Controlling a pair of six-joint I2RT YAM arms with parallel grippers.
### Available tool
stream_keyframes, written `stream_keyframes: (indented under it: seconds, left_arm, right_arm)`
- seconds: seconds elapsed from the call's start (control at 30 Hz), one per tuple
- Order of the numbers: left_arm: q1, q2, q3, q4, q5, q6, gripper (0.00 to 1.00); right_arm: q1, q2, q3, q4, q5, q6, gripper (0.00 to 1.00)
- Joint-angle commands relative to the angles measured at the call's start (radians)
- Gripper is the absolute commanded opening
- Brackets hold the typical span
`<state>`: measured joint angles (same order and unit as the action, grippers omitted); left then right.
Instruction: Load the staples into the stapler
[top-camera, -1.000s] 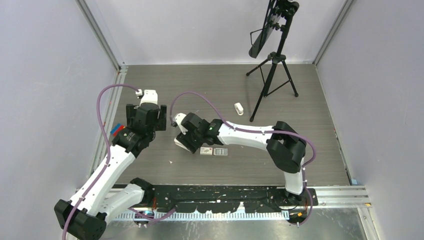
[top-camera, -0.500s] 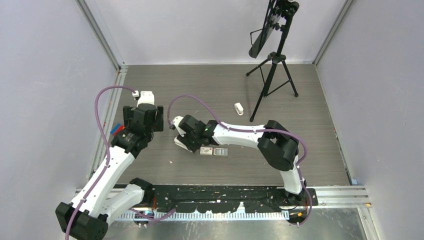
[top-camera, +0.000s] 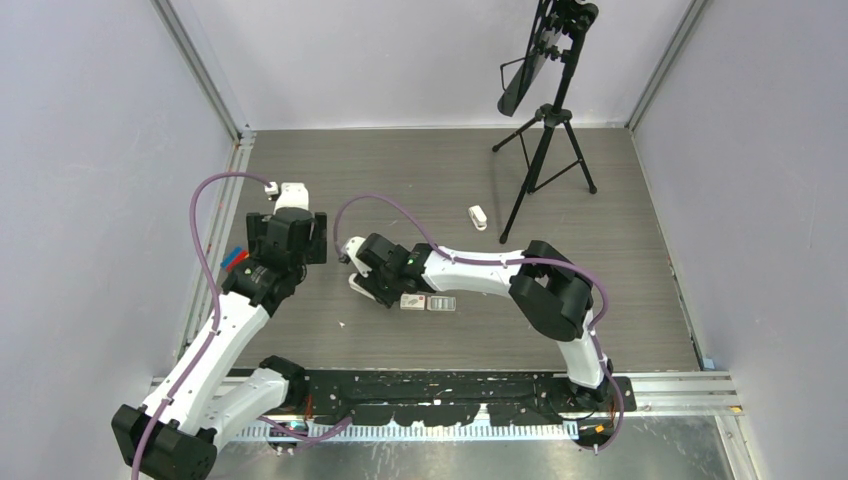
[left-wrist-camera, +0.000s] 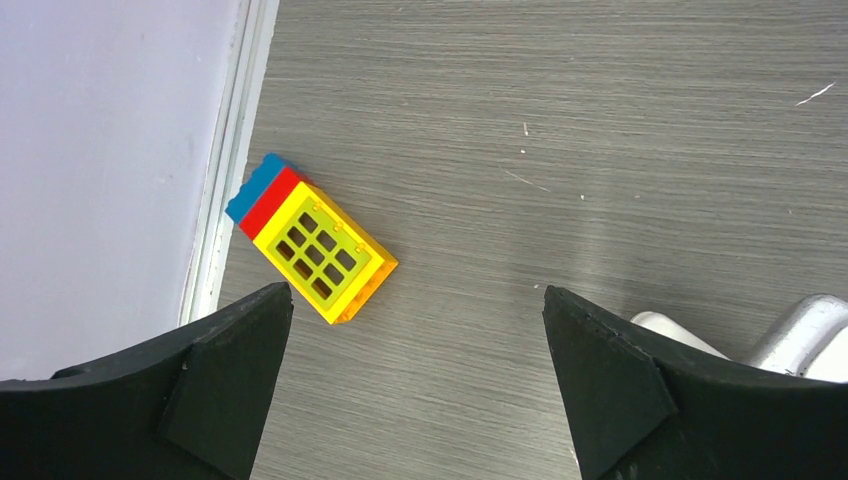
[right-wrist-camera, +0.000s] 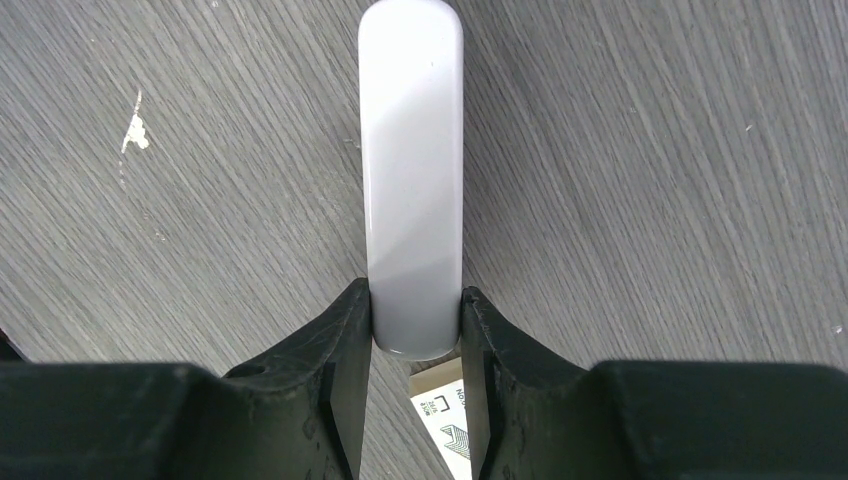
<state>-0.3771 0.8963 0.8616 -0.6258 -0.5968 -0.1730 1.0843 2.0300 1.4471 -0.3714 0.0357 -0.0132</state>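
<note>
The long white stapler goes outward and to the right in the top view next. My right gripper releases it beside the short stubby one, because the tabletop there is bare.
The long slim white stapler (right-wrist-camera: 412, 180) lies closed on the grey table. My right gripper (right-wrist-camera: 415, 300) is shut on its near end, one finger on each side. From above, the stapler (top-camera: 357, 285) sticks out left of the right gripper (top-camera: 372, 277). The white staples box (top-camera: 411, 301) and its grey inner tray (top-camera: 442, 303) lie side by side just right of that gripper; a corner of the box (right-wrist-camera: 440, 415) shows between the fingers. No loose staple strips show. My left gripper (left-wrist-camera: 415, 300) is open and empty above bare table, left of the stapler (top-camera: 290, 237).
A yellow, red and blue toy block (left-wrist-camera: 312, 250) lies by the left wall rail (top-camera: 234, 258). A short stubby white stapler (top-camera: 478, 217) lies at the back beside a black tripod (top-camera: 545, 150). A white and silver part (left-wrist-camera: 800, 325) shows at the left wrist view's right edge.
My right gripper has moved straight down and closed on the stapler. My left gripper has drawn slightly back and left.
</note>
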Motion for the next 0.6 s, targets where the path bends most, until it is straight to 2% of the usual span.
stream_keyframes:
  seconds: [0.0,0.37,0.57]
  left_arm:
    - [0.006,-0.013,-0.003,0.024,0.006,0.013,0.99]
    - [0.010,-0.026,-0.007,0.033,0.012,0.015,0.99]
    - [0.010,-0.032,-0.010,0.038,0.018,0.017,0.99]
  right_arm:
    - [0.002,0.042,-0.018,0.006,0.020,-0.010,0.07]
    - [-0.026,-0.098,0.105,-0.080,0.095,-0.024,0.06]
    - [-0.090,-0.143,0.100,-0.099,0.136,-0.053,0.06]
